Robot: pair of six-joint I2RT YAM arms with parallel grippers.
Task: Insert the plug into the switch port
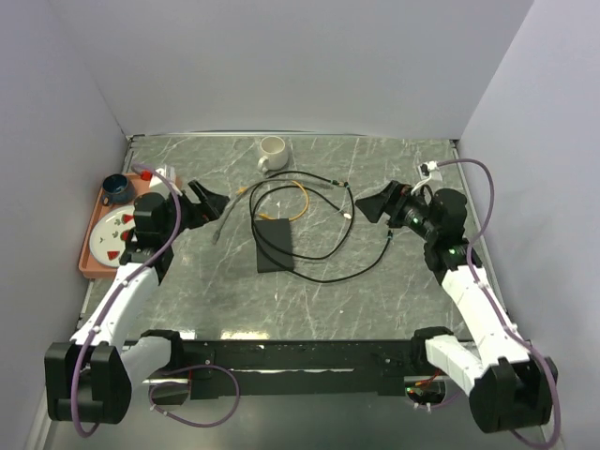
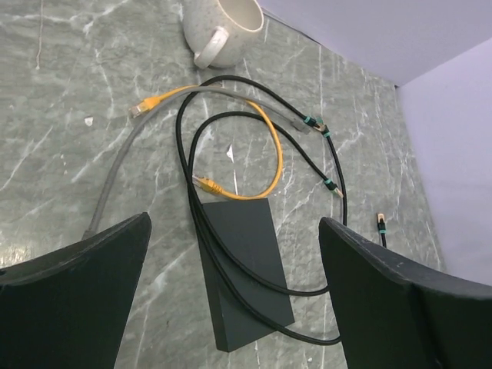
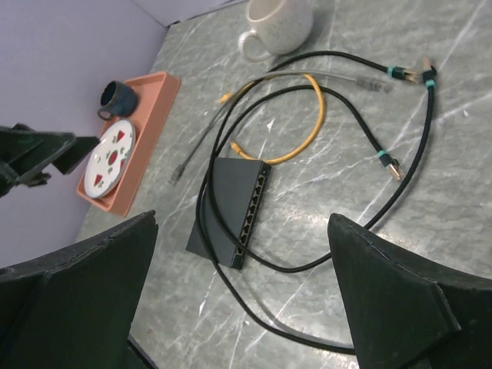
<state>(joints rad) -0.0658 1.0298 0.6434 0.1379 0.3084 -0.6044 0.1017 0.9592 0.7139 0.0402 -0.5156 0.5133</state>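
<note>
Next, my left gripper moves down, tilting its fingers downward onto the near clear plug of the grey cable.
The flat black switch (image 1: 274, 246) lies mid-table with two black cable loops draped over it. Its row of ports (image 3: 253, 207) shows along one narrow edge in the right wrist view, all looking empty. Loose plugs lie around it: a yellow cable's plug (image 3: 237, 147) at the switch's far corner, a gold-tipped black plug (image 3: 391, 164) to the right, and a grey cable's plug (image 3: 177, 175) to the left. My left gripper (image 1: 212, 202) hovers open left of the switch (image 2: 246, 265). My right gripper (image 1: 369, 206) hovers open to its right. Neither holds anything.
A speckled white mug (image 1: 272, 152) stands at the back centre. An orange tray (image 1: 90, 253) along the left wall holds a patterned plate (image 1: 112, 234) and a dark blue cup (image 1: 116, 187). Walls close in the table on three sides.
</note>
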